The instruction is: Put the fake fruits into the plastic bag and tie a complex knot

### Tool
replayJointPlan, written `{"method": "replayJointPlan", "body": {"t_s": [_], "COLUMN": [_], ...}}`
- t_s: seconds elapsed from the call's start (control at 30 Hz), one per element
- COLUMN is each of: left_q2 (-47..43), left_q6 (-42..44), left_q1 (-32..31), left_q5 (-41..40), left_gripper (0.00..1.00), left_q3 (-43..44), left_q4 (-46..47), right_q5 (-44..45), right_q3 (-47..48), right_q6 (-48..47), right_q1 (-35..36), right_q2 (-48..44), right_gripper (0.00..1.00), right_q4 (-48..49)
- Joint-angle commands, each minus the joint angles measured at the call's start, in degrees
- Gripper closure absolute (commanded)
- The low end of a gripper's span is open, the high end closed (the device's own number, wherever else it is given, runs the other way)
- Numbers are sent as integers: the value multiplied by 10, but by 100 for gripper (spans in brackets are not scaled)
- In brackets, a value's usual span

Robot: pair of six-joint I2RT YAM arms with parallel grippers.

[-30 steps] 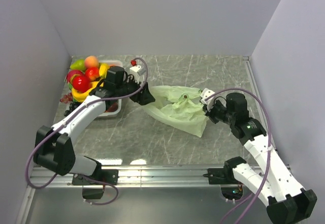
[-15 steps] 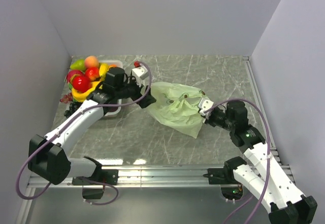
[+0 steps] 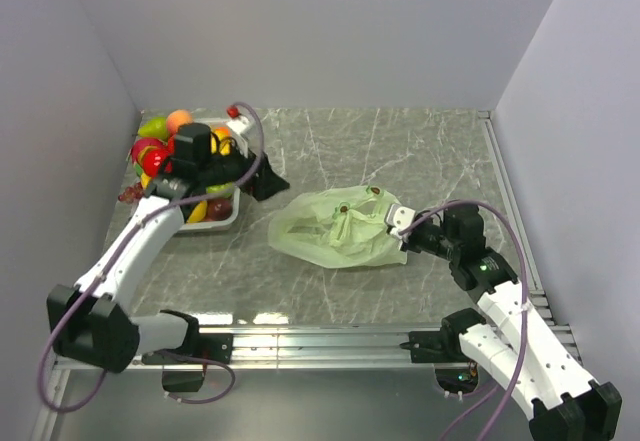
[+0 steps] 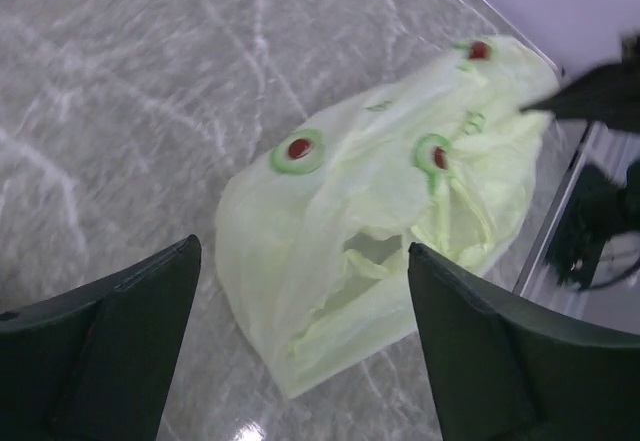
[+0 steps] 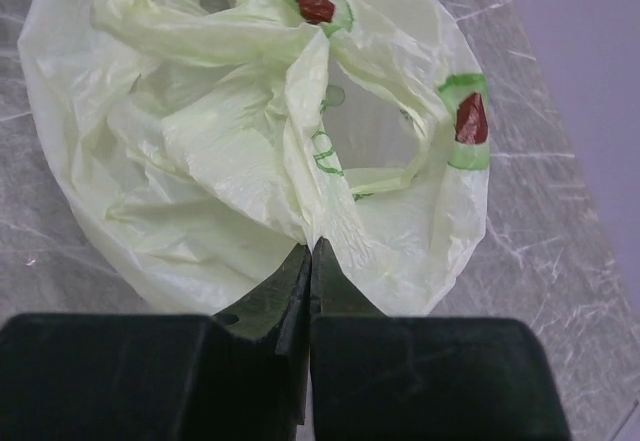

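I will next move my left gripper down and back onto the bag's side toward the fruits, as it lies loose while my right gripper pinches one bag edge.
The pale-green plastic bag lies crumpled on the marble table, mouth and loop handles loose, with red-and-green printed spots. No knot is in view. My right gripper is shut on the bag's right edge; in the right wrist view its tips pinch a fold of the bag. My left gripper is open and empty, up and to the left of the bag; in its wrist view the bag lies beyond the spread fingers. The fake fruits are piled at the back left.
The fruits sit in a clear plastic tray by the left wall, under the left arm. Grey walls close in the left, back and right sides. A metal rail runs along the near edge.
My left gripper has let go of the bag and pulled back left toward the tray. The bag has settled flatter.
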Motion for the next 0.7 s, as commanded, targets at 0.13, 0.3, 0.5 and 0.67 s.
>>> {"method": "replayJointPlan", "body": {"t_s": [0.13,0.3,0.5,0.67], "left_q2": [-80,-34,19,76], "left_q6": [159,162,131,117], "left_q1": [-152,-217,-292,-326], "left_q5": [-24,-19,-77,-106], "left_gripper": [19,19,3,9], "left_q3": [-52,-35,-42,-25], "left_q4": [2,-9,31,46], "right_q5": [-23,-23,-24,-25], "right_q3": [2,9,20,36], "right_q6": [2,12,20,44], "right_q1": [4,4,3,3], "right_q2": [9,17,30,45], "right_gripper": [100,100,100,100], "right_q4": [29,30,35,26]}}
